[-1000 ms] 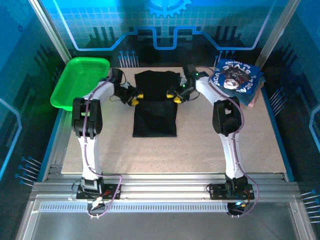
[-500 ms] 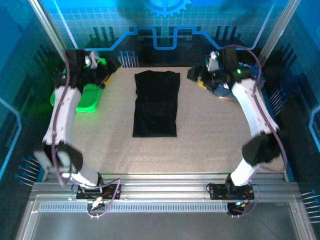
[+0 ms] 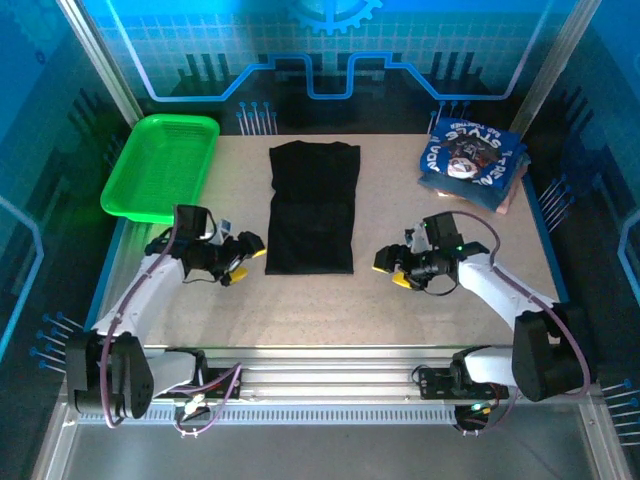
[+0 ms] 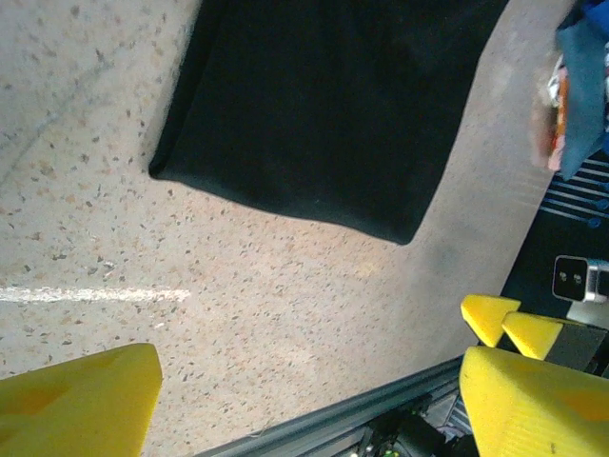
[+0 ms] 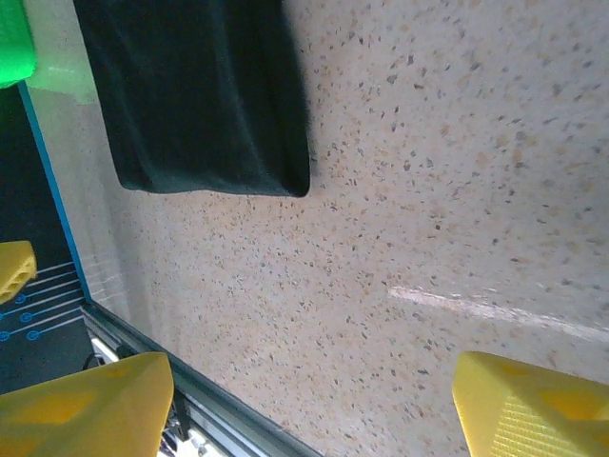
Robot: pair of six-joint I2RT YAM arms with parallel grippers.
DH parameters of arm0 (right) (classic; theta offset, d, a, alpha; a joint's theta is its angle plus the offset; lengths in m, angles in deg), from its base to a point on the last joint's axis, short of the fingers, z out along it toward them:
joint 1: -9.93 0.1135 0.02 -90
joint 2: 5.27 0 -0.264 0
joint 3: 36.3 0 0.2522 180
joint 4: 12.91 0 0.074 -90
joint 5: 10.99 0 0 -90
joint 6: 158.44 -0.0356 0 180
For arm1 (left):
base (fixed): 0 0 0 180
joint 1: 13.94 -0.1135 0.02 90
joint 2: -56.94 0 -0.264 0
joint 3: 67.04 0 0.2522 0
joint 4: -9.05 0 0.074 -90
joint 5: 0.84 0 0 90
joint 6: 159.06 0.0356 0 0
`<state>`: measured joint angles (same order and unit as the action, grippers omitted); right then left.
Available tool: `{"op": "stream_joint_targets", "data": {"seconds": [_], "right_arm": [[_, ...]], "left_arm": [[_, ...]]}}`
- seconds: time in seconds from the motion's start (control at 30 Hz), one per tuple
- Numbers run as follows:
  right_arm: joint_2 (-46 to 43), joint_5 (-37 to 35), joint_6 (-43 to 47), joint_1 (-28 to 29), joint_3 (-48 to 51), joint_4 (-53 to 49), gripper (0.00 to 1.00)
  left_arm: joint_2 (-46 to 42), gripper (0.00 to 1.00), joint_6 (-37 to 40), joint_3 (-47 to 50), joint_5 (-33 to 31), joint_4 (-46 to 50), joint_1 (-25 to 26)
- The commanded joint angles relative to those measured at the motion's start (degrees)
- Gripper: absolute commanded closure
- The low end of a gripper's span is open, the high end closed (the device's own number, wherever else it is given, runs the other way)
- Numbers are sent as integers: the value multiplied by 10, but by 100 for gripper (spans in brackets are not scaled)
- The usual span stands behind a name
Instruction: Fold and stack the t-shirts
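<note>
Next, the right gripper crosses the bare gap and lowers to close on the black t-shirt's near corner facing it, as the open fingers stand clear of the t-shirt.
The black t-shirt (image 3: 312,207) lies folded into a long narrow strip down the middle of the table; its near end also shows in the wrist views (image 4: 324,114) (image 5: 190,95). The folded blue t-shirts (image 3: 472,160), white lettering and a dark print on top, are stacked at the back right. My left gripper (image 3: 245,262) (image 4: 304,386) hangs open just left of the strip's near corner, over bare table. To the right of that near end, my right gripper (image 3: 390,273) (image 5: 304,395) is open too, with a gap to the cloth. Nothing is held.
A green plastic basket (image 3: 160,165) stands at the back left, its edge visible in the right wrist view (image 5: 13,38). The table's metal front rail (image 3: 320,365) runs in front of both grippers. Bare table lies on both sides of the strip.
Both arms have swung from the back corners down to the near end of the black t-shirt, one on each side. The shirt has not moved.
</note>
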<state>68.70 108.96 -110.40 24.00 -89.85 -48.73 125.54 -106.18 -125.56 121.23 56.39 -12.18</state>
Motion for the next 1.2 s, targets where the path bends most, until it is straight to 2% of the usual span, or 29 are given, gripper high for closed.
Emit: {"op": "stream_joint_targets", "data": {"seconds": [0.0, 0.23, 0.4, 0.63, 0.8, 0.97, 1.07, 1.17], "right_arm": [[27, 30, -52, 26, 7, 139, 23], [132, 5, -65, 81, -46, 159, 24], [199, -9, -78, 110, -83, 161, 25], [277, -24, -88, 137, -148, 148, 31], [309, -29, -97, 140, -165, 137, 48], [318, -31, -99, 139, -171, 132, 76], [319, -30, -94, 140, -176, 125, 85], [313, -29, -89, 140, -175, 121, 91]], "left_arm": [[33, 19, -7, 19, 16, -62, 14], [126, 27, -30, 26, 10, -129, 44], [172, 29, -50, 18, 0, -153, 57], [233, 35, -69, 7, -9, -197, 72], [269, 43, -77, -4, -29, -205, 77], [292, 58, -83, -21, -53, -203, 84], [301, 65, -84, -32, -64, -201, 90], [309, 73, -72, -51, -81, -183, 97]]}}
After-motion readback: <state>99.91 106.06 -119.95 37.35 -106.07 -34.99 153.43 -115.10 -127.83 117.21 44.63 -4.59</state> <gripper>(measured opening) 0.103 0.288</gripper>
